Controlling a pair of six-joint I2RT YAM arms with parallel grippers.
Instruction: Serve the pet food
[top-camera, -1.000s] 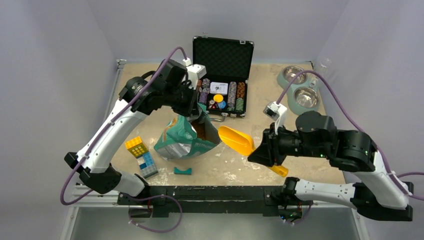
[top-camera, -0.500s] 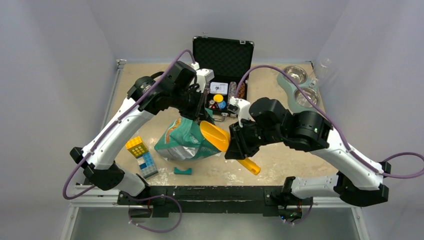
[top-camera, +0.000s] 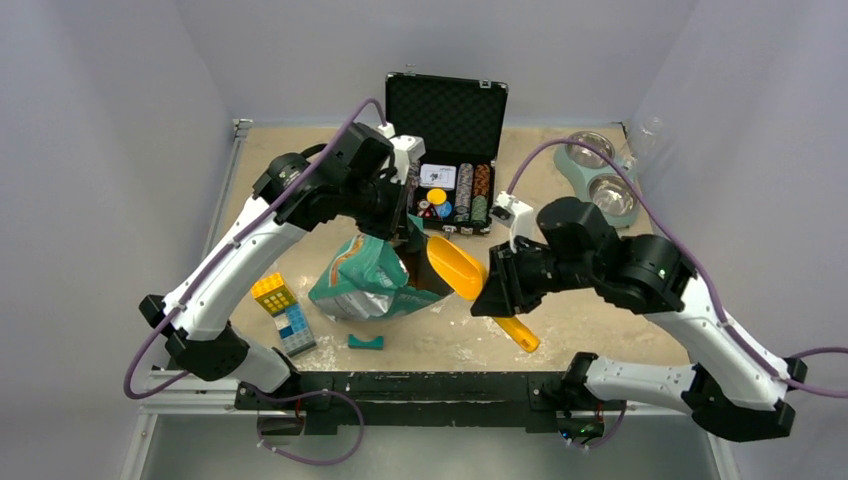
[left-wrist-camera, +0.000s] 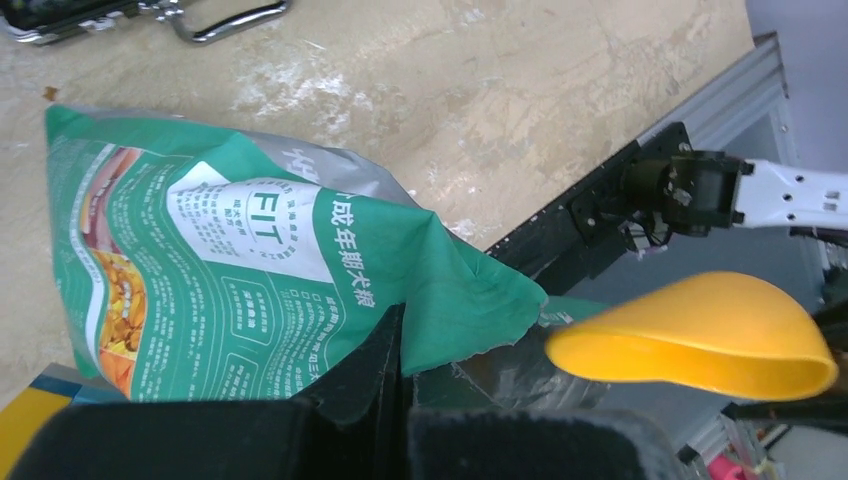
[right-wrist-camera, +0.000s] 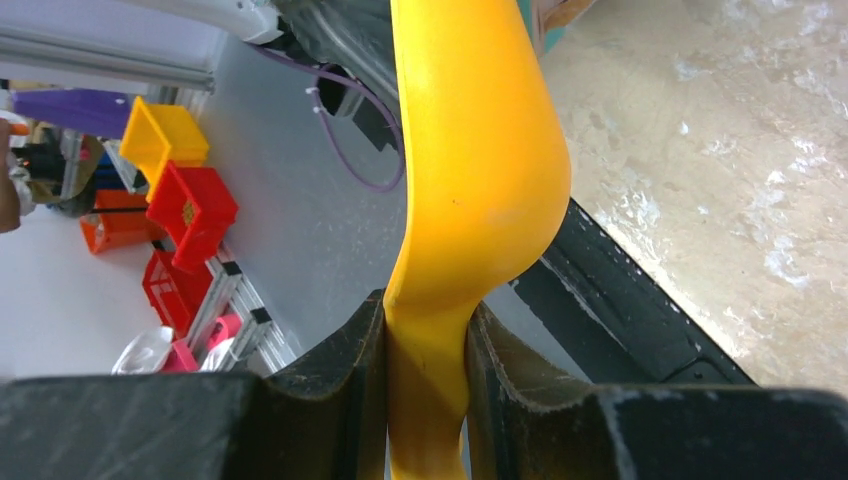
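Note:
I will move my right gripper down and left in the top view to release the scoop over bare tabletop beside the bag (top-camera: 362, 285).
A teal-green pet food bag (top-camera: 362, 285) lies slumped on the table, its torn mouth facing right. My left gripper (top-camera: 405, 232) is shut on the bag's upper edge and holds it up. The left wrist view shows the fingers (left-wrist-camera: 385, 350) pinching the green foil of the bag (left-wrist-camera: 250, 230). My right gripper (top-camera: 503, 298) is shut on the handle of a yellow scoop (top-camera: 455, 265), whose bowl hovers just at the bag's mouth. From the right wrist, the scoop (right-wrist-camera: 470, 150) rises from between the jaws of that gripper (right-wrist-camera: 425, 335). The pet food itself is hidden inside the bag.
A pale green stand (top-camera: 572, 170) with two steel bowls sits at the back right. An open black case (top-camera: 445, 110) with poker chips stands behind the bag. Toy bricks (top-camera: 283, 310) and a teal piece (top-camera: 365, 342) lie front left. The table's black front rail (right-wrist-camera: 620, 290) is close below the scoop.
The right arm swung the scoop left to the bag's mouth, then drew it back slightly to the right. The left gripper shifted a little, still holding the bag's edge.

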